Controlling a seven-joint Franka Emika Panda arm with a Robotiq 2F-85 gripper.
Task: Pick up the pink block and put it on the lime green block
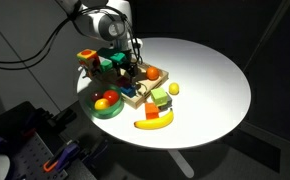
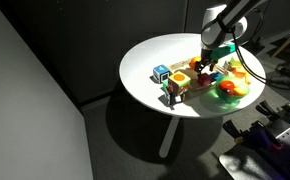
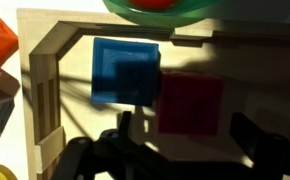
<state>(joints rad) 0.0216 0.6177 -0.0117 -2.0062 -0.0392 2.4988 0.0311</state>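
I will next lower my gripper and close it on the end of the pink block (image 3: 192,105) away from the blue cube, since the block is below it, between its open fingers.
In the wrist view the pink block (image 3: 192,105) lies flat on the wooden tray (image 3: 45,95), right beside a blue cube (image 3: 125,70). My gripper (image 3: 185,140) hangs straight over the pink block, open, with one dark finger on each side and nothing held. Both exterior views show the gripper (image 1: 135,68) (image 2: 207,66) low over the cluttered tray. A small green cube, which I take for the lime green block (image 1: 159,98), sits at the tray's near edge; it is out of the wrist view.
A green bowl (image 1: 107,105) (image 2: 233,90) with fruit stands against the tray. A toy banana (image 1: 153,122) lies in front and a yellow piece (image 1: 173,89) beside the green cube. Several other coloured toys crowd the tray. The round white table (image 1: 215,80) falls away at its edges.
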